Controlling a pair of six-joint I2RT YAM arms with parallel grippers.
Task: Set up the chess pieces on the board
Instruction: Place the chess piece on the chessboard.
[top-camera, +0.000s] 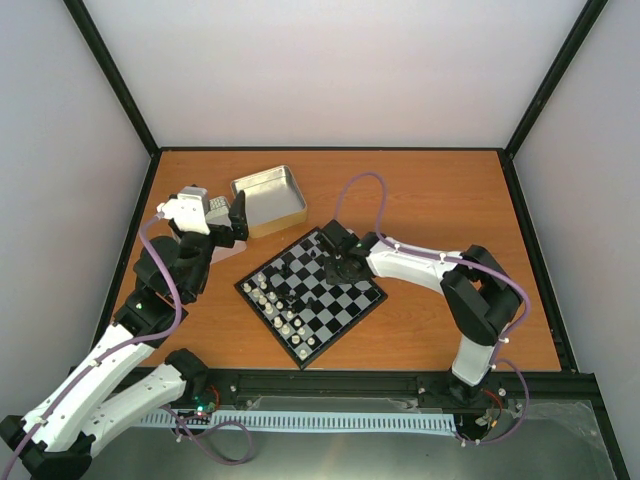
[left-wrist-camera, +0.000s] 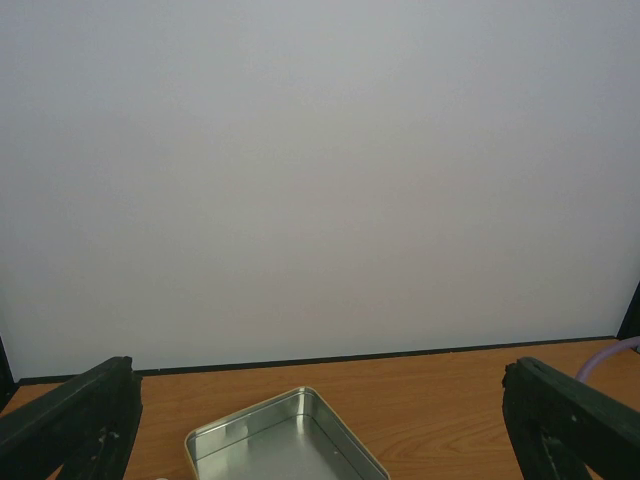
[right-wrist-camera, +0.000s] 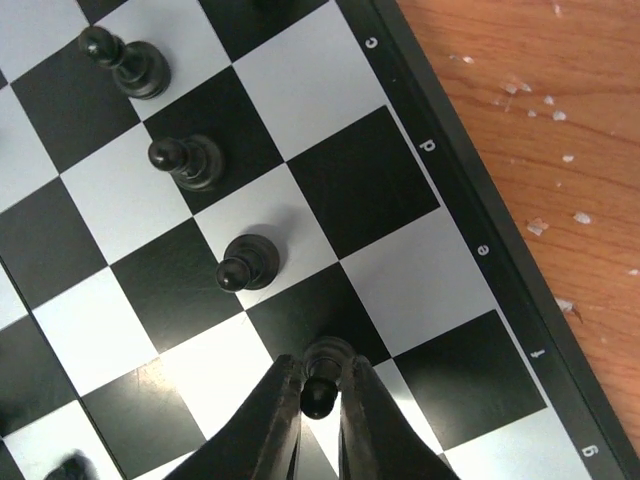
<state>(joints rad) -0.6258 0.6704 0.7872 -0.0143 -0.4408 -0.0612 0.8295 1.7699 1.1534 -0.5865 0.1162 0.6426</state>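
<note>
My left gripper swings back and down onto the black pieces jumbled beside white ones next. They lie below and to its right in the top view.
The board (top-camera: 345, 305) lies turned like a diamond at the table's middle, with white pieces (top-camera: 270, 300) along its near-left side and black pieces (top-camera: 318, 252) near its far corner. My right gripper (top-camera: 345, 268) is over the board's far side, shut on a black pawn (right-wrist-camera: 322, 380) whose base rests on a black square in file e. Three more black pawns (right-wrist-camera: 245, 265) stand in a diagonal line beyond it on the board (right-wrist-camera: 350, 190). My left gripper (top-camera: 236, 215) is open and empty, held above the table beside a silver tin (left-wrist-camera: 280, 445); its fingers (left-wrist-camera: 75, 420) show at both lower corners.
An open silver tin (top-camera: 270, 198) sits at the back left of the table, with a second tin (top-camera: 215, 208) partly hidden behind the left wrist. Small white flecks (right-wrist-camera: 545, 100) lie on the wood beside the board's rim. Enclosure walls stand on three sides.
</note>
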